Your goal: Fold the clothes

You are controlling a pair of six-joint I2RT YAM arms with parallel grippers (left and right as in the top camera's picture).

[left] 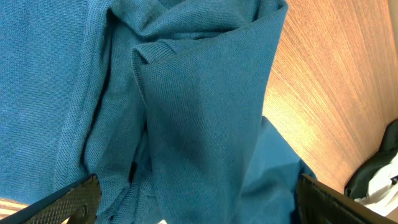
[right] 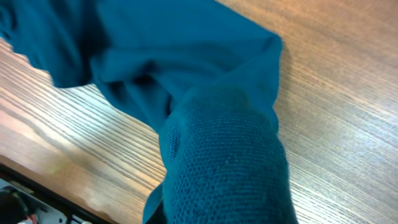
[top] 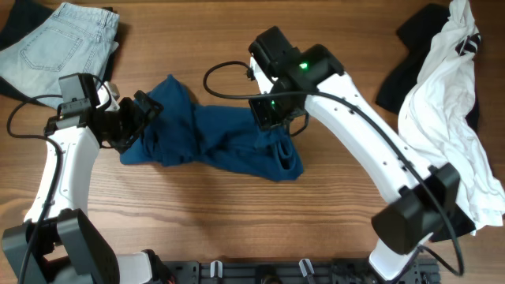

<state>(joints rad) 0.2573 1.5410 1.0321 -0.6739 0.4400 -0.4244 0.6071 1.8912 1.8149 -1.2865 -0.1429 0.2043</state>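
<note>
I next need to move my right gripper to its right in the overhead view over bare table to stretch the bunched shirt, then partly return and release the shirt.
The clothes, a deep teal-blue shirt (top: 213, 142), lie crumpled in a long bunch across the middle of the wooden table. My left gripper (top: 142, 114) is at the shirt's left end, jaws wide open. In the left wrist view its two black fingers (left: 68, 202) straddle folds of the shirt (left: 199, 112) without pinching them. My right gripper (top: 272, 117) is over the bunch's upper right part and is shut on the fabric. In the right wrist view a raised fold of shirt (right: 224, 162) fills the foreground and hides the fingers.
Pale-blue jeans (top: 59, 43) lie at the back left, with dark cloth (top: 20, 20) behind them. A white garment with black cloth (top: 450, 102) covers the right side. A black cable (top: 225, 79) loops near the right arm. A black rail (top: 260, 272) runs along the front edge.
</note>
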